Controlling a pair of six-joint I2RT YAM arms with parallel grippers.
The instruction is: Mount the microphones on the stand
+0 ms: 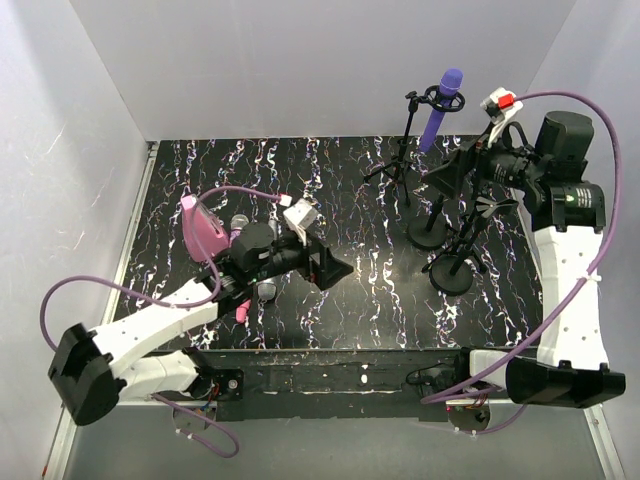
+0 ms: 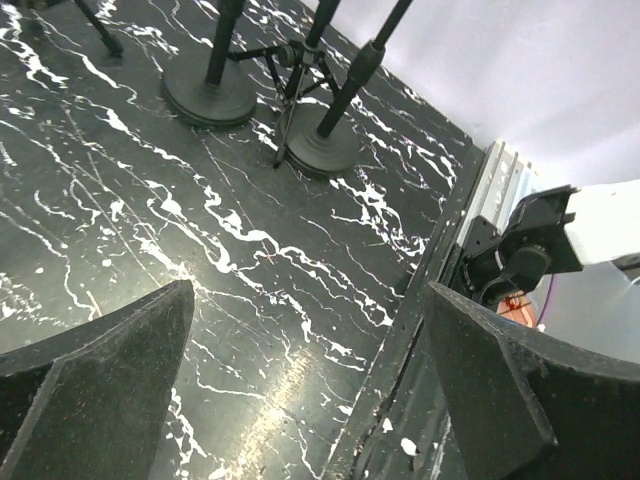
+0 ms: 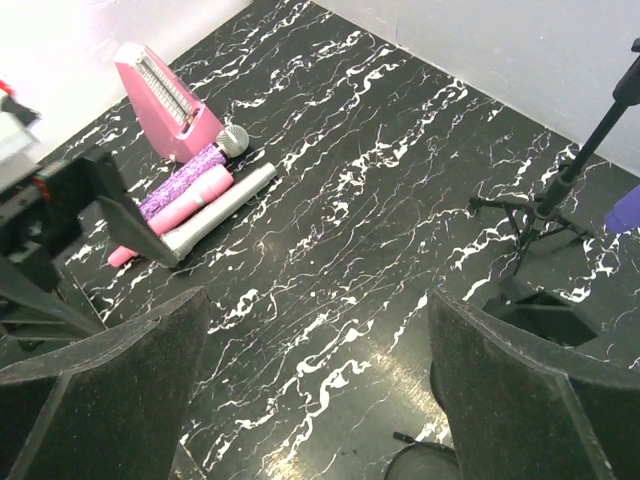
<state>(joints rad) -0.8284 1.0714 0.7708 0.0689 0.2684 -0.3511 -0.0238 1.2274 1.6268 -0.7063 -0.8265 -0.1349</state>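
I will reach to the right in the top view with my left gripper, toward the pole of the far round-based stand. I will tilt the gripper level because the pole stands upright.
The plain purple microphone (image 1: 441,105) sits tilted in the clip of a tripod stand (image 1: 405,150) at the back; its tip shows in the right wrist view (image 3: 626,208). The glittery pink-purple microphone (image 3: 185,185) with its grey mesh head, the plain pink one (image 3: 175,212) and the silver-grey one (image 3: 220,208) lie side by side on the table at the left, partly under my left arm. My left gripper (image 1: 338,268) (image 2: 308,300) is open and empty, just right of them. My right gripper (image 1: 455,180) (image 3: 318,300) is open and empty above the stands.
A pink wedge-shaped object (image 1: 203,228) (image 3: 165,100) stands left of the lying microphones. Two stands with round bases (image 1: 430,232) (image 1: 455,272) stand at the right, seen also in the left wrist view (image 2: 210,90) (image 2: 322,150). White walls enclose the black marbled table (image 1: 360,300).
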